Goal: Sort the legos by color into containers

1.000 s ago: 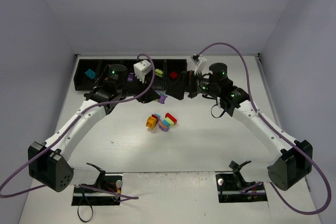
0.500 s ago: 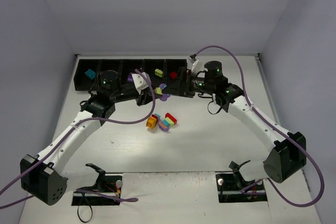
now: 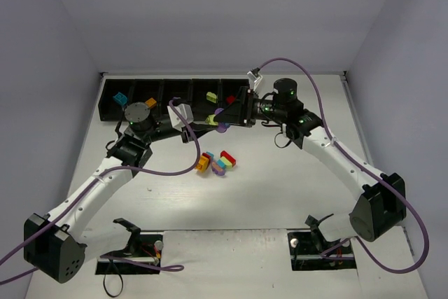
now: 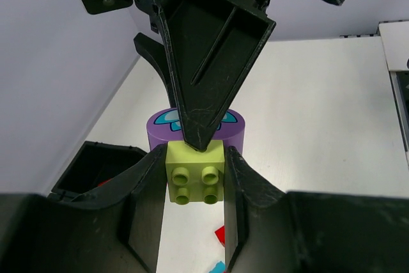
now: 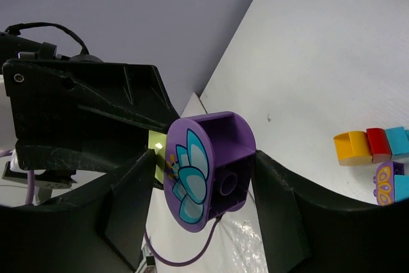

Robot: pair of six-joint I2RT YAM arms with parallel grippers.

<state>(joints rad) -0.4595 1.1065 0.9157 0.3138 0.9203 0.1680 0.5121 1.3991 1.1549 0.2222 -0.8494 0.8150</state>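
I should pull my left gripper away from the purple lego next, then move it outward and down to the bin with the matching lime brick. That bin lies outward and below my gripper.
My left gripper (image 4: 195,177) is shut on a lime green lego (image 4: 195,174) held in the air in front of the containers (image 3: 162,82). A round purple lego (image 4: 233,129) with a teal flower is stuck to that brick's far side. My right gripper (image 5: 204,183) faces the left one and has its fingers on either side of the purple lego (image 5: 211,167). In the top view the two grippers meet at the purple lego (image 3: 221,127). A small pile of orange, red, teal, lime and purple legos (image 3: 215,162) lies on the table below.
The black bins hold a teal brick (image 3: 120,96), an orange one (image 3: 149,102), a lime one (image 3: 211,95) and a red one (image 3: 231,100). Both purple cables hang over the table. The grey walls stand close behind the bins.
The right jaws have closed in around the purple lego. The left arm has drawn its elbow back and left, its gripper still holding the lime and purple pair near the bins.
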